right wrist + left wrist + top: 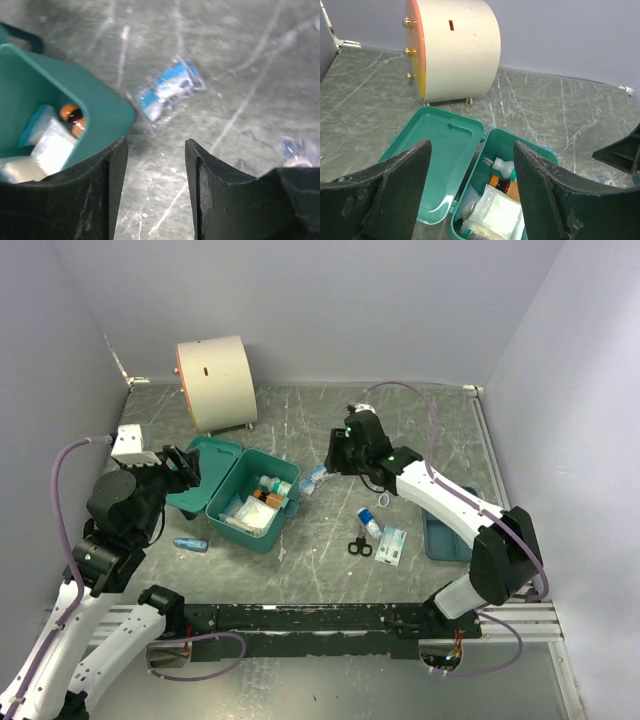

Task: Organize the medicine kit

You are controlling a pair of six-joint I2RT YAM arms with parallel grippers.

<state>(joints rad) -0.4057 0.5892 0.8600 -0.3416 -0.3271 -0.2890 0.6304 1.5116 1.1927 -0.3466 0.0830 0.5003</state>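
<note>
Next, my right gripper should lower its open fingers onto the packet's near edge, the one facing my side of the table, clear of the kit's side, since that edge of the packet lies below the gripper.
The teal medicine kit (247, 537) lies open left of centre, its lid (208, 468) flat on the table. Inside I see a white dropper bottle (504, 167), an amber bottle (502, 184) and a white gauze pack (500, 216). My left gripper (189, 469) hovers over the lid's left side, open and holding nothing (472, 192). A blue-and-white packet (313, 480) lies on the table just right of the kit. Above that packet (167, 90) my right gripper (332, 456) hangs open and empty (156, 187), beside the kit's corner (102, 107).
A large cream drum (215, 380) stands behind the kit. A small bottle (368, 522), black scissors (360, 546) and a flat sachet (391, 545) lie on the table at centre right. A blue tray (441, 536) sits under the right arm. A blue tube (190, 544) lies front left.
</note>
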